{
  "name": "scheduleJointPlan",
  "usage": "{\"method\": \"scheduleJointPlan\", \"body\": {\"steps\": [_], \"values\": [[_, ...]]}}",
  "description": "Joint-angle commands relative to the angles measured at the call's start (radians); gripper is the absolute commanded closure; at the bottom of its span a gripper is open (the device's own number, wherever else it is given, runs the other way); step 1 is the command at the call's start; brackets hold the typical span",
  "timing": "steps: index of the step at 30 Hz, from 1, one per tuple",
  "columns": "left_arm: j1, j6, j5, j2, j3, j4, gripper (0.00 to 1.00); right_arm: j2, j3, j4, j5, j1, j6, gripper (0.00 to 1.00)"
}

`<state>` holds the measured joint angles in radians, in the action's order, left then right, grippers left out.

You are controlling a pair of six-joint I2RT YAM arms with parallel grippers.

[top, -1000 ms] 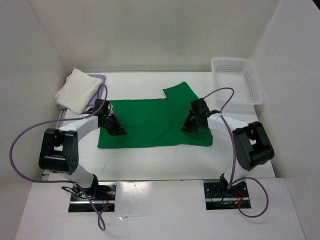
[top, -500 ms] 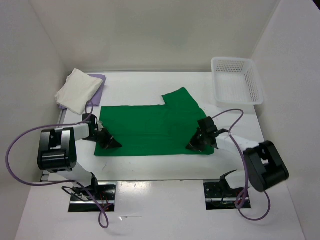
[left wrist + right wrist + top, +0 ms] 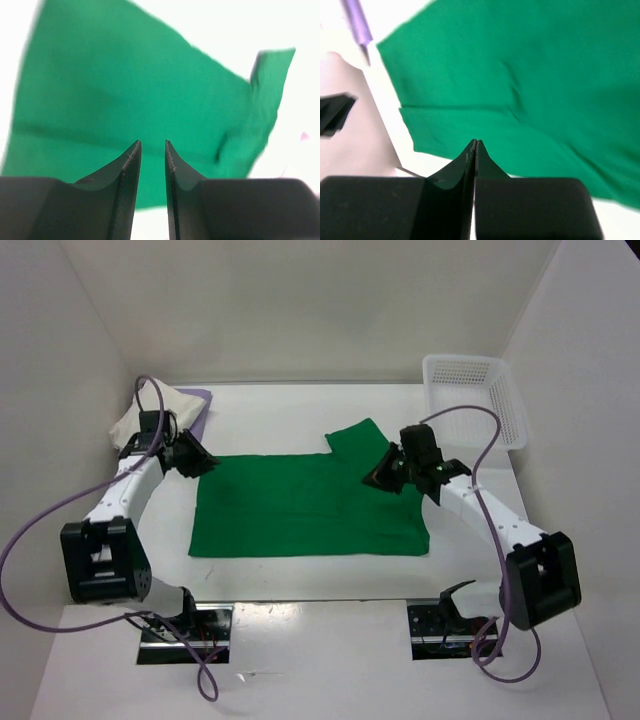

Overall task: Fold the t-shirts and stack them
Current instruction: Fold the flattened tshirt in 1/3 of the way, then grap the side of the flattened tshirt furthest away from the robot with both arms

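Next, I lower my open left gripper outward with a turn onto the far corner's edge by the lavender t-shirt, so it can grip the green t-shirt [image 3: 310,505] there.
The bright green t-shirt [image 3: 310,505] lies spread flat in the middle of the table, one sleeve [image 3: 358,437] sticking out at the far right. My left gripper [image 3: 203,462] hovers at the shirt's far left corner; in the left wrist view the gripper [image 3: 152,143] is open by a narrow gap, holding nothing, with green cloth [image 3: 125,95] below it. My right gripper [image 3: 376,478] hangs above the shirt by the sleeve, and in its wrist view the gripper [image 3: 475,142] is shut and empty over the shirt [image 3: 530,75]. A folded cream t-shirt [image 3: 150,420] rests on the lavender one [image 3: 203,400] at the far left.
A white mesh basket [image 3: 478,400] stands at the far right corner. White walls close in the table on three sides. Purple cables [image 3: 455,420] loop from both arms over the table edges.
Both grippers dragged the green shirt's near edge toward the arms, then rose and swung to its far side. The left gripper opened and let go of the cloth.
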<state>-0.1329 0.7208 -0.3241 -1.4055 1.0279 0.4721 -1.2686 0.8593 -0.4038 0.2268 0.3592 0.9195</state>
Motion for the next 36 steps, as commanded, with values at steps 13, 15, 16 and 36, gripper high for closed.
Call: {"method": "scheduleJointPlan", "body": {"steps": [13, 15, 16, 36], "values": [[-0.002, 0.017, 0.430, -0.496, 0.328, -0.145, 0.53, -0.184, 0.139, 0.123, 0.078, -0.005, -0.189, 0.95], [-0.002, 0.017, 0.444, -0.510, 0.328, -0.173, 0.49, -0.193, 0.139, 0.132, 0.078, -0.005, -0.189, 0.95], [-0.002, 0.017, 0.444, -0.523, 0.337, -0.173, 0.49, -0.193, 0.139, 0.132, 0.078, -0.005, -0.202, 0.95], [0.046, -0.043, 0.494, -0.688, 0.440, -0.153, 0.75, -0.285, 0.221, 0.160, 0.039, -0.005, -0.222, 0.85]]}}
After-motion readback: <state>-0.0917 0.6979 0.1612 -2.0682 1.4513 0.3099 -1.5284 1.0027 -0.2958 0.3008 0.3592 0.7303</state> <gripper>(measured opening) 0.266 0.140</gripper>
